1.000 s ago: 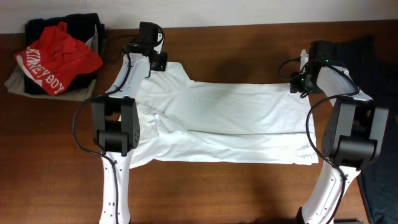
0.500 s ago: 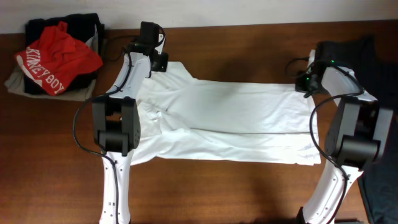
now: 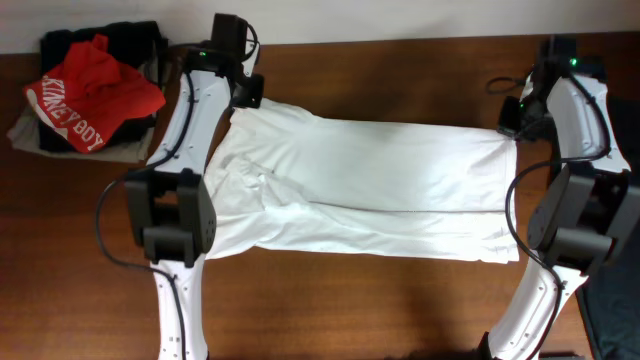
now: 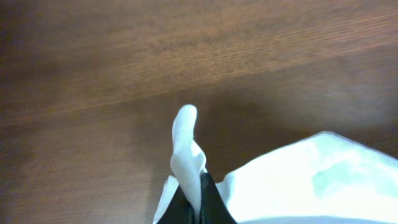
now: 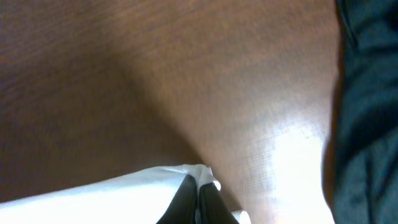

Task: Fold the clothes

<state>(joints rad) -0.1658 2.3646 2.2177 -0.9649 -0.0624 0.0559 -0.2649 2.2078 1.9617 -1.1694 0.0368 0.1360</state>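
Observation:
The far corner of the clothes goes back over the wrinkles and down in my left gripper next for release there, since the clothes' crumpled side [image 3: 233, 198] lies back from the gripper.
The clothes [image 3: 370, 185], a large plain white garment, lie spread across the middle of the brown table. My left gripper [image 3: 243, 97] is shut on the garment's far left corner; in the left wrist view a pinched fold of the clothes [image 4: 186, 149] sticks up from the left gripper [image 4: 198, 208]. At the far right, my right gripper [image 3: 513, 122] is shut on the other far corner. The right wrist view shows the white edge of the clothes [image 5: 200, 174] caught between the black fingers of the right gripper [image 5: 198, 199]. Between the two grippers the far edge is stretched.
A red shirt with white lettering [image 3: 92, 92] lies on a dark garment pile [image 3: 110, 45] at the far left corner. More dark fabric [image 3: 612, 290] lies at the right edge, also the dark fabric [image 5: 367, 106] in the right wrist view. Bare table [image 3: 360, 310] runs along the front.
Both grippers closed on the far corners of the white garment. They then moved up, lifting the far edge.

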